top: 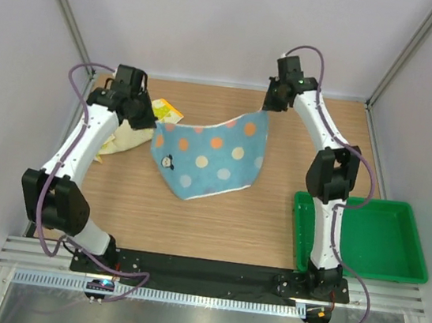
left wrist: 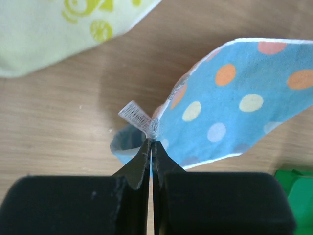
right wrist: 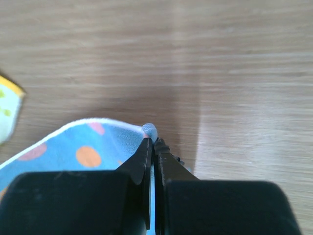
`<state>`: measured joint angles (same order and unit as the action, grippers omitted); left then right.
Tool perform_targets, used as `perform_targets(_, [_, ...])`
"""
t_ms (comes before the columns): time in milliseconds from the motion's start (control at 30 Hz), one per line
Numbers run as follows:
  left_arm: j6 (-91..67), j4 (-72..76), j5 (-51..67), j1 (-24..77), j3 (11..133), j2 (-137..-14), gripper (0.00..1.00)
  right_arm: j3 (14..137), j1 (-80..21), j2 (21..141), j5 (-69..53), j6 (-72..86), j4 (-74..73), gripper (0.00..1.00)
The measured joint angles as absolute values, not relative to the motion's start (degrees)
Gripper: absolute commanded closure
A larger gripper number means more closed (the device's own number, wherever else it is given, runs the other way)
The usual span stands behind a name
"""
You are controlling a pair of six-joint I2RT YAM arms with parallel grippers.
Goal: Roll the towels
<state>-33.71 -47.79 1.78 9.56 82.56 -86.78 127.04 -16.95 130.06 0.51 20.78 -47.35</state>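
I should swing the held corner up and back with my right gripper and release it in the air above the clear wood tabletop (top: 277,192) beside the green tray, where the towel has room.
The light blue polka-dot towel (top: 210,154) hangs spread between my two grippers above the middle of the wooden table. My left gripper (top: 154,121) is shut on its left corner, where a white label sticks out (left wrist: 133,114); the towel (left wrist: 234,98) stretches right from the jaws. My right gripper (top: 270,105) is shut on the far right corner (right wrist: 150,131), with the towel (right wrist: 73,152) hanging down to the left. The pale yellow towel (top: 128,135) with lime-green and orange patches lies crumpled at the far left, partly under my left arm; it also shows in the left wrist view (left wrist: 68,29).
A green plastic tray (top: 373,238) stands at the near right beside my right arm's base. Grey walls enclose the table on three sides. The black base rail (top: 209,272) runs along the near edge.
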Motion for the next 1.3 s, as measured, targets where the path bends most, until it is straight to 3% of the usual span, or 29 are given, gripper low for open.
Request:
perform_targets(200, [-31.62, -50.09, 1.83, 9.56, 95.77, -88.42, 1.00, 122.91, -13.19, 117.95, -2.76, 22.09, -45.30, 0.99])
perform_targets(367, [-29.78, -49.93, 1.02, 9.56, 90.45, -78.30, 0.99, 98.50, -12.95, 93.38, -3.68, 22.96, -37.82, 0.98])
perform_targets(433, [-29.56, -50.74, 0.21, 9.56, 82.85, -70.48, 0.94, 84.88, -13.34, 81.17, -4.25, 24.51, -33.50, 0.78])
perform_targets(467, [-29.63, -51.11, -0.08, 9.54, 78.67, -66.63, 0.88, 77.89, -13.56, 74.81, -4.51, 25.63, -32.71, 0.62])
perform_targets(500, [-29.74, -51.66, -0.38, 9.52, 75.31, -63.46, 0.74, 72.34, -13.76, 70.02, -4.67, 26.44, -31.75, 0.22])
perform_targets(533, [-29.80, -52.97, -0.84, 9.47, 71.26, -59.88, 0.43, 65.69, -13.80, 64.79, -4.82, 27.62, -30.26, 0.15])
perform_targets(600, [-30.76, -55.66, -2.04, 9.45, 64.93, -54.68, 0.16, 55.18, -13.80, 56.58, -3.97, 28.49, -30.28, 0.04])
perform_targets(633, [-31.31, -57.34, -2.85, 9.45, 62.61, -52.66, 0.04, 51.05, -13.80, 53.82, -3.14, 29.04, -31.44, 0.03])
perform_targets(667, [-32.03, -58.81, -3.73, 9.45, 60.42, -50.81, 0.00, 48.03, -13.80, 52.07, -2.09, 29.36, -32.69, 0.03])
perform_targets(767, [-34.09, -62.26, -5.91, 9.45, 58.15, -46.46, 0.00, 44.10, -13.80, 50.94, -0.10, 30.24, -35.64, 0.03])
perform_targets(933, [-35.00, -63.07, -8.38, 9.39, 61.89, -43.81, 0.00, 47.94, -13.76, 53.34, 0.56, 30.35, -36.56, 0.03])
perform_targets(1133, [-35.09, -61.21, -8.54, 9.37, 63.57, -51.16, 0.00, 55.77, -14.46, 62.22, -2.26, 30.35, -33.76, 0.11])
perform_targets(1300, [-35.18, -56.49, -7.84, 9.34, 63.86, -62.00, 0.01, 60.38, -22.96, 72.88, -2.79, 30.35, -32.21, 0.19])
